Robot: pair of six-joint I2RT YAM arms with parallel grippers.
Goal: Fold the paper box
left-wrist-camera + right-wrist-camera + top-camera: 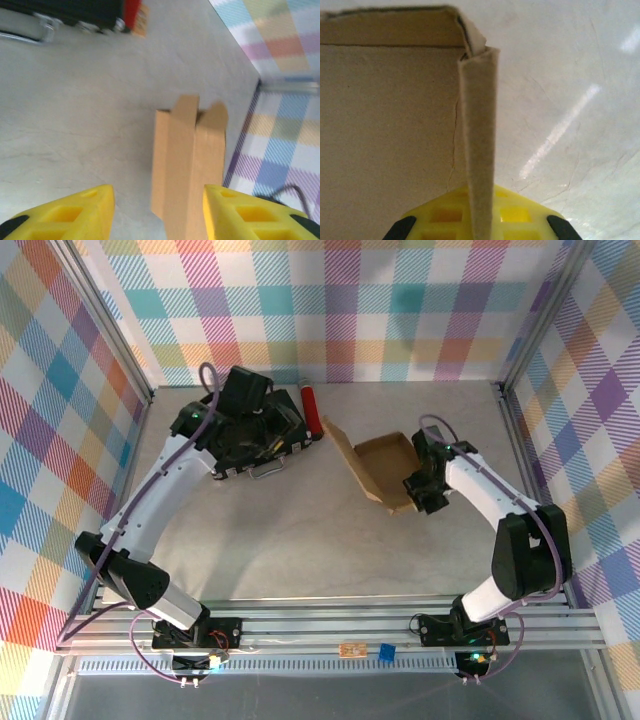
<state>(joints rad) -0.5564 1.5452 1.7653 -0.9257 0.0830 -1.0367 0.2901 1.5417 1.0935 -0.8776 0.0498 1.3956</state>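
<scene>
I should next shift the box's folded side [480,135] toward the long flap with my right gripper and open to release it, since it stands upright between my right gripper's fingers.
The paper box [385,470] is a brown cardboard sheet partly folded into a shallow tray, right of the table's middle, with a long flap [350,462] standing up on its left. My right gripper [424,487] is shut on the box's folded right side wall [479,140], which runs up between the yellow fingers [520,215] in the right wrist view. My left gripper [157,215] is open with nothing between its fingers. In its view the box [187,165] lies farther off on the table. The left wrist [243,392] hovers over the black case.
A black case [255,435] with a metal handle [265,472] lies at the back left, and a red cylinder [310,410] lies beside it. Metal frame rails [520,440] and checked walls enclose the table. Bare tabletop [300,540] spreads in front of the box.
</scene>
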